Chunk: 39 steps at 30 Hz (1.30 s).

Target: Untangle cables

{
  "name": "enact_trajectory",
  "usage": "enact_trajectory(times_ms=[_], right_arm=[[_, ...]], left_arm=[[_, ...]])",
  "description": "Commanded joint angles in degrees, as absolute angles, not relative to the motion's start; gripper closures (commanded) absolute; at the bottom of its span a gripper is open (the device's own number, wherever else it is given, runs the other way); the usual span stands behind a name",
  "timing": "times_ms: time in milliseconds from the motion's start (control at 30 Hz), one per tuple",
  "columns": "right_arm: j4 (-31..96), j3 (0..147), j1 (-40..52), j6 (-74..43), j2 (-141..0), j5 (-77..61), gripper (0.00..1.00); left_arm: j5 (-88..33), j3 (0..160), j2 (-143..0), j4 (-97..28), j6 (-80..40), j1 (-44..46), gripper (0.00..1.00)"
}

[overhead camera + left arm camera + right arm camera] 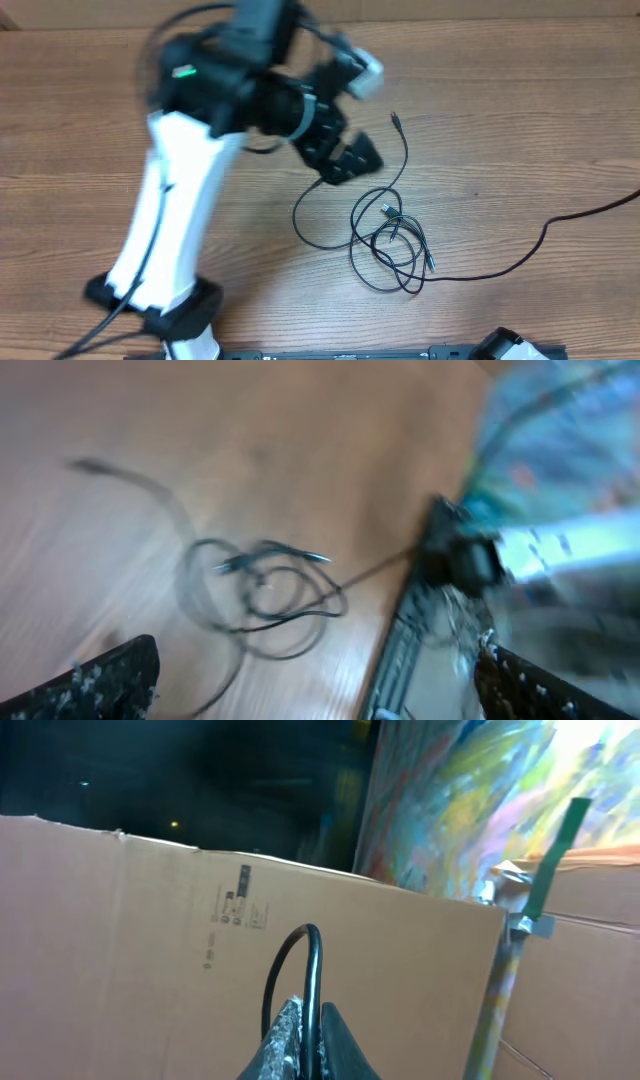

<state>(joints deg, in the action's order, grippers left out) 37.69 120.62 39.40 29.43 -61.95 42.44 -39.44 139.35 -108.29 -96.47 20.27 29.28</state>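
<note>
I should move my left gripper past the tangle (260, 585), to the right in the overhead view, and close it on the piece of cable beyond the loops, because the cable is a single strand there.
The cables (395, 235) lie as a loose tangle of thin black loops on the wooden table, right of centre. One strand runs up to a plug end (395, 118). Another strand (545, 232) leads off the right edge. My left gripper (350, 158) hovers just up-left of the tangle. In the blurred left wrist view its fingers (320, 670) are wide apart and empty, with the tangle (260, 585) ahead of them. My right gripper (312, 1020) is out of the overhead view. It is shut on a black cable (312, 960) that loops upward.
The left arm's white body (170, 220) crosses the table's left half. The right arm's base (510, 345) sits at the front edge. Cardboard boxes (150, 920) and a green-tipped pole (520, 950) fill the right wrist view.
</note>
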Motion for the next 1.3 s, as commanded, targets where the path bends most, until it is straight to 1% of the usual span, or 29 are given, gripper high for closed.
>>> enact_trajectory(times_ms=[0, 200, 433, 567, 633, 667, 700, 733, 1000, 1167, 1267], right_arm=[[37.34, 120.86, 39.24, 28.56, -61.58, 45.87, 0.96], [37.15, 120.86, 39.27, 28.73, -61.58, 46.48, 0.96], [37.17, 120.86, 39.27, 28.73, -61.58, 46.54, 0.96], [37.15, 120.86, 39.27, 28.73, -61.58, 47.59, 0.96], [37.15, 120.86, 39.24, 28.71, -61.58, 47.79, 0.96], [37.17, 120.86, 39.27, 28.71, -61.58, 47.79, 0.96], [37.17, 120.86, 39.27, 28.69, -61.58, 47.79, 0.96], [37.17, 120.86, 39.24, 28.71, -61.58, 47.79, 0.96], [37.19, 120.86, 39.27, 28.71, -61.58, 47.81, 0.96], [37.19, 120.86, 39.24, 28.73, -61.58, 48.01, 0.96], [37.19, 120.86, 39.27, 28.73, -61.58, 47.99, 0.96]], left_arm=[[-46.41, 137.21, -111.94, -96.82, 33.26, 35.03, 0.00], [-46.28, 133.62, -118.19, -96.82, 38.98, 43.42, 0.00], [-43.94, 132.29, -124.36, -96.82, 47.37, 51.96, 0.03], [-44.16, 132.25, -126.04, -96.82, 52.45, 55.55, 0.14], [-43.92, 132.25, -126.76, -96.55, 53.84, 56.99, 0.16], [-43.59, 132.25, -127.00, -96.14, 53.80, 57.49, 0.16], [-43.05, 132.25, -127.28, -95.46, 53.74, 57.91, 0.12], [-42.41, 132.25, -127.57, -94.56, 53.23, 58.22, 0.00], [-33.85, 132.25, -127.96, -81.30, 38.79, 58.28, 0.00], [-34.65, 132.16, -128.22, -76.62, 35.75, 58.26, 0.00], [-37.54, 132.07, -129.19, -75.46, 35.73, 58.33, 0.02]])
